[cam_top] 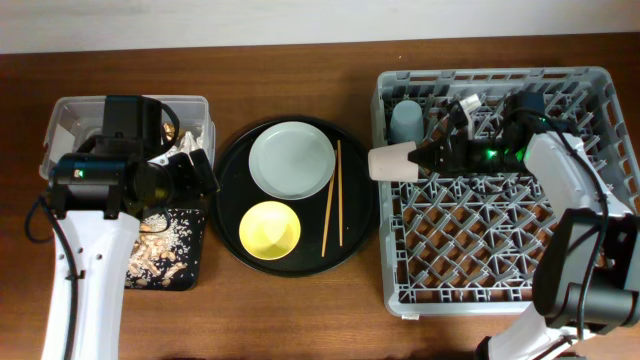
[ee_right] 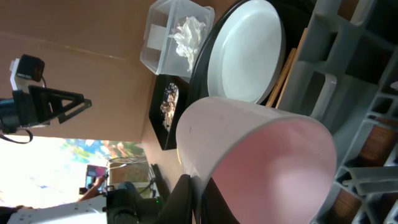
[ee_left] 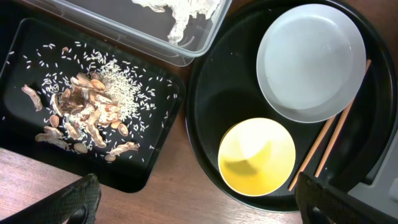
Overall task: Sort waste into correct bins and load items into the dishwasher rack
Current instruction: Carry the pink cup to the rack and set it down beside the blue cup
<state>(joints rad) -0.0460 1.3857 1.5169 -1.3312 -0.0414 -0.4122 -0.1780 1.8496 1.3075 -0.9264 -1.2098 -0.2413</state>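
Next, my right gripper turns and brings the pink cup down into the rack beside the light-blue cup, since the pink one lies sideways across the rack's edge.
My right gripper [cam_top: 425, 158] is shut on the wall of the small pink cup [cam_top: 392, 164] and holds it on its side over the left edge of the grey dishwasher rack [cam_top: 600, 200]; the cup fills the right wrist view [ee_right: 261, 162]. The light-blue cup [cam_top: 406, 120] stands in the rack's far left corner. The grey plate [cam_top: 290, 160], yellow bowl [cam_top: 270, 230] and chopsticks [cam_top: 332, 198] lie on the round black tray. My left gripper [ee_left: 199, 199] is open and empty over the table between the shallow black tray [ee_left: 18, 50] with food scraps [ee_left: 87, 112] and the round tray.
The clear tub [cam_top: 60, 115] at the far left holds crumpled white tissue [ee_left: 180, 12]. The large round black tray [cam_top: 235, 185] lies between the bins and the rack. The left arm covers part of the tub and the shallow tray.
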